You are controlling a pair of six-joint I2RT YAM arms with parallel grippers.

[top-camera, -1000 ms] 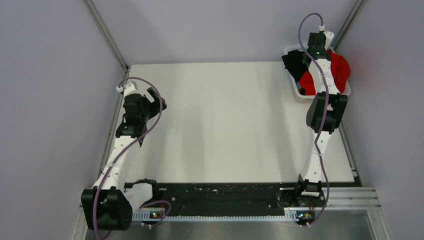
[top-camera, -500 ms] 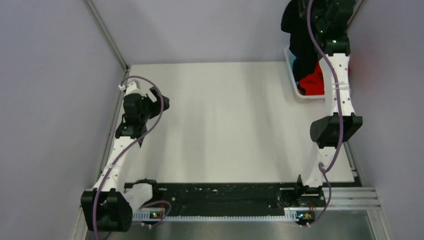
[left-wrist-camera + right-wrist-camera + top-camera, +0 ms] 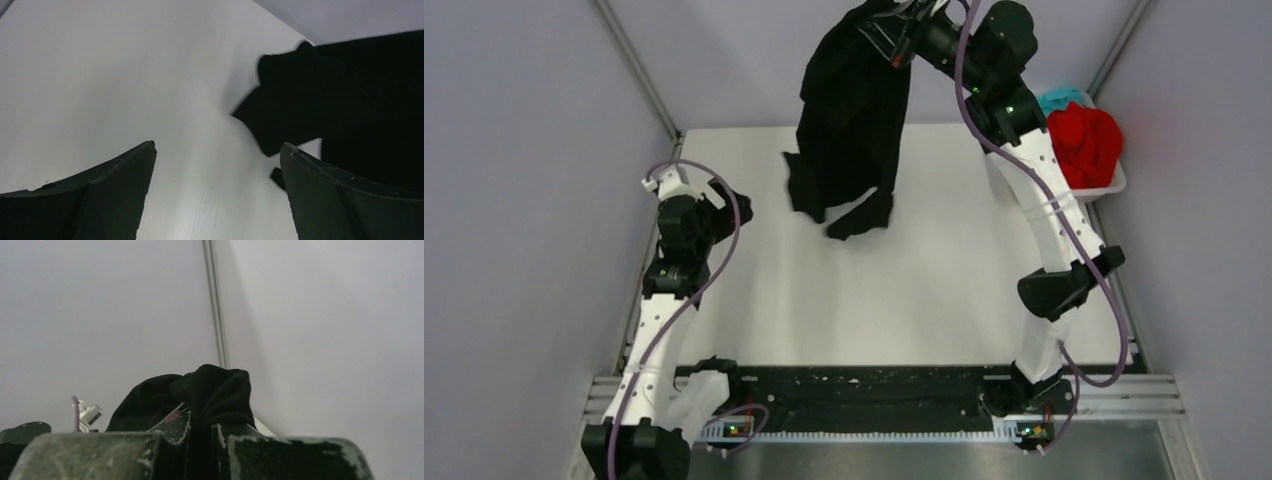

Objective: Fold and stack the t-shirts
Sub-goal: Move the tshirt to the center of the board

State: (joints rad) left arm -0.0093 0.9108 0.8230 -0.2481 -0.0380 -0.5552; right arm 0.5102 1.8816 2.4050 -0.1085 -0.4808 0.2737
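My left gripper should next move down and to the right in the top view, onto the black t-shirt's nearest edge (image 3: 796, 186) (image 3: 250, 116), since only my right gripper holds the t-shirt.
My right gripper (image 3: 902, 30) is raised high at the back and shut on the black t-shirt (image 3: 849, 120), which hangs down over the back middle of the table; its lower end is near the surface. In the right wrist view the cloth (image 3: 210, 395) is pinched between the jaws (image 3: 202, 432). The red t-shirt (image 3: 1086, 145) and a bit of the teal-blue t-shirt (image 3: 1058, 100) lie in the white basket (image 3: 1114, 183) at the back right. My left gripper (image 3: 727, 205) is open and empty at the left side; its wrist view shows the black shirt (image 3: 350, 100) ahead to the right of the open gripper (image 3: 217, 150).
The white table (image 3: 904, 290) has grey walls close behind and at both sides. A metal rail (image 3: 1124, 390) runs along the near edge by the arm bases.
My right arm lifted the black t-shirt out of the basket and swung it left over the table's back middle, uncovering the red and teal shirts. My left arm shifted slightly.
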